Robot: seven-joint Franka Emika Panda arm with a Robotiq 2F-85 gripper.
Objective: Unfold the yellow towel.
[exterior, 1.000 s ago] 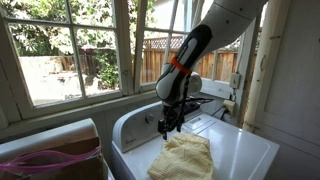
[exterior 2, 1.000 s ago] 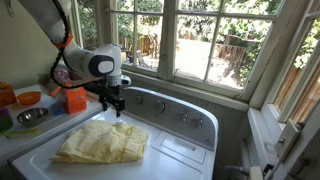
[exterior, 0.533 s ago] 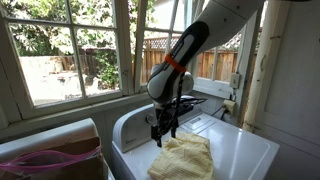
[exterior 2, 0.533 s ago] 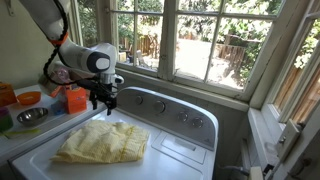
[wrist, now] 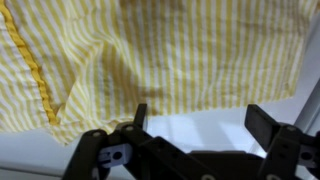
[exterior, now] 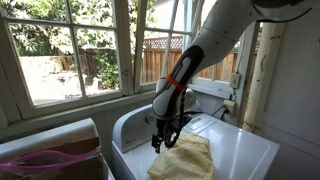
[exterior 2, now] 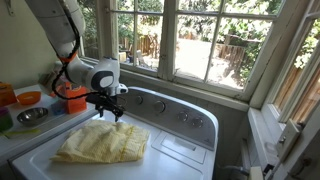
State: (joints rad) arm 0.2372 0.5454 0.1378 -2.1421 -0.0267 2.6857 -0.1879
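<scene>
The bare lid shows between my fingers, so I will next move my gripper down and in over the towel's far edge to close.
The yellow towel (exterior 2: 103,143) lies folded and wrinkled on the white washer's lid (exterior 2: 190,155). It also shows in an exterior view (exterior: 186,158) and fills the top of the wrist view (wrist: 150,50), striped yellow and white with a stitched hem at the left. My gripper (exterior 2: 112,113) hangs just above the towel's far edge, near the washer's control panel. It shows too in an exterior view (exterior: 160,140). In the wrist view its two fingers (wrist: 200,118) stand wide apart with bare white lid between them. It is open and empty.
A plastic bag with a pink zipper (exterior: 45,160) lies in a bin beside the washer. An orange box (exterior 2: 74,100), an orange bowl (exterior 2: 28,98) and a metal bowl (exterior 2: 31,116) stand on the counter next to the washer. Windows run close behind the washer.
My gripper has dropped lower and come in over the towel's far edge. The towel has not moved.
</scene>
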